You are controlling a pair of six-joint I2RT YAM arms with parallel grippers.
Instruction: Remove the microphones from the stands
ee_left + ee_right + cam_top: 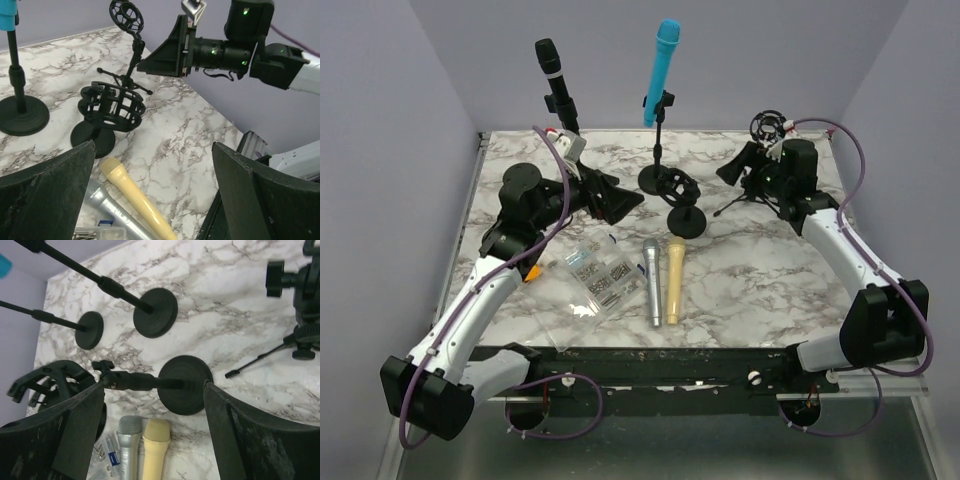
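Observation:
The blue microphone's handle (pixel 658 78) sits above and outward of the open fingers, high in the stand's clip, so my left gripper rises outward onto it next.
A blue microphone (pixel 662 70) stands in a clip on a round-based stand (pixel 659 180) at the back middle. A black microphone (pixel 552 80) stands on another stand at the back left. My left gripper (pixel 632 200) is open and empty, high over the table, left of the blue microphone's stand. In the left wrist view (pixel 155 200) the stand's base (pixel 20 115) and the microphone's lower end (pixel 7 15) show. My right gripper (pixel 722 172) is open and empty, right of the stands. In the right wrist view (pixel 155 430) it faces both bases (pixel 155 312).
An empty shock-mount stand (pixel 684 205) stands between the grippers. A tripod with a shock mount (pixel 768 128) is at the back right. A silver microphone (pixel 651 282) and a yellow microphone (pixel 675 278) lie side by side at the front. A clear box of screws (pixel 596 280) lies beside them.

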